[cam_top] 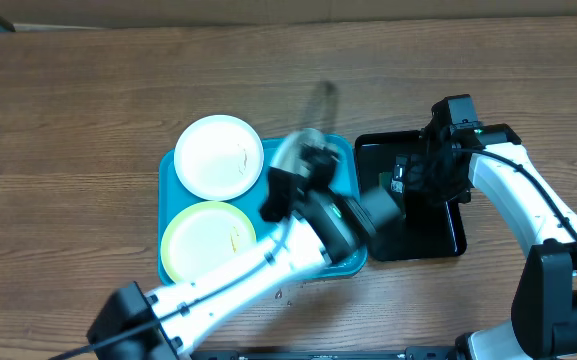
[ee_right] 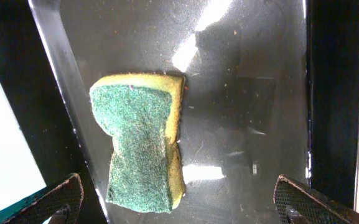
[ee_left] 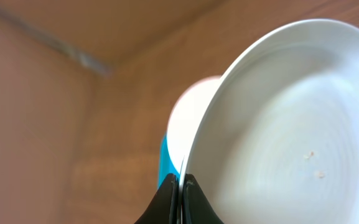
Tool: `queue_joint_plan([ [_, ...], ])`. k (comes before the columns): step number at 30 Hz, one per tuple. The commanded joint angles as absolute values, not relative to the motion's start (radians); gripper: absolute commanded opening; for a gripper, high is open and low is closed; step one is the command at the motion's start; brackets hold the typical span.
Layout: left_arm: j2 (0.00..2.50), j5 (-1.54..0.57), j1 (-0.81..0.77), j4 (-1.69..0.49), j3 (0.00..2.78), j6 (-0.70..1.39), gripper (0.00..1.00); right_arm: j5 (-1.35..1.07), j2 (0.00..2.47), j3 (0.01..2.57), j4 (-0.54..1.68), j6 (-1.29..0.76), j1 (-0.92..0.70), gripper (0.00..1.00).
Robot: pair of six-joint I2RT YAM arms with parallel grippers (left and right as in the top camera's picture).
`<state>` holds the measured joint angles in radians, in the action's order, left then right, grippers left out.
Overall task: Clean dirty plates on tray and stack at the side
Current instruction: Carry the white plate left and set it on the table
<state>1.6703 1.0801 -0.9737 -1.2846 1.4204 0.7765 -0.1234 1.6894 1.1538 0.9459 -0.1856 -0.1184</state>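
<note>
I need to swing my left gripper to the left in the overhead view next, make the tilted plate level and lower it onto the bare wood beside the turquoise tray (cam_top: 166,170).
The turquoise tray (cam_top: 166,170) holds a white plate (cam_top: 218,155) at the back and a pale yellow plate (cam_top: 206,240) at the front, each with small smears. My left gripper (cam_top: 308,160) is shut on the rim of a second white plate (cam_top: 288,152), which it holds tilted on edge above the tray's right end. In the left wrist view the jaws (ee_left: 182,186) pinch this plate (ee_left: 285,124), which has small specks. My right gripper (cam_top: 420,172) is open over the black tray. In the right wrist view its jaws (ee_right: 179,199) straddle a green and yellow sponge (ee_right: 142,146).
The glossy black tray (cam_top: 438,235) lies right of the turquoise tray, with the sponge lying on its wet floor (ee_right: 254,93). Bare wooden table (cam_top: 58,100) surrounds both trays. A cardboard wall runs along the back.
</note>
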Motion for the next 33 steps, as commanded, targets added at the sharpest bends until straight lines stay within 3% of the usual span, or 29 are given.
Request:
queue_joint_plan([
  [1, 1.664, 0.818, -0.811, -1.216, 1.445, 0.682, 0.04, -0.113, 1.676, 1.173, 0.944, -0.186, -0.115, 1.0],
  [6, 1.663, 0.325, -0.564, -1.023, 1.445, 0.376, 0.04, -0.113, 1.676, 1.173, 0.944, -0.186, -0.115, 1.0],
  [7, 1.662, 0.123, -0.453, -0.981, 1.449, 0.297, 0.04, -0.113, 1.676, 1.173, 0.944, -0.186, -0.115, 1.0],
  [11, 1.662, -0.168, -0.21, -0.952, 1.465, 0.238, 0.04, -0.113, 1.676, 1.173, 0.944, -0.186, -0.115, 1.0],
  [13, 1.662, -0.282, -0.002, -0.944, 1.465, 0.239, 0.04, -0.113, 1.676, 1.173, 0.944, -0.187, -0.115, 1.0],
  [23, 1.663, -0.09, 0.465, -0.929, 1.46, 0.24, 0.04, -0.113, 1.676, 1.173, 0.944, -0.186, -0.115, 1.0],
  [33, 1.708, 0.035, 0.609, -0.808, 1.42, 0.326, 0.04, -0.113, 1.676, 1.173, 0.944, -0.186, -0.115, 1.0],
])
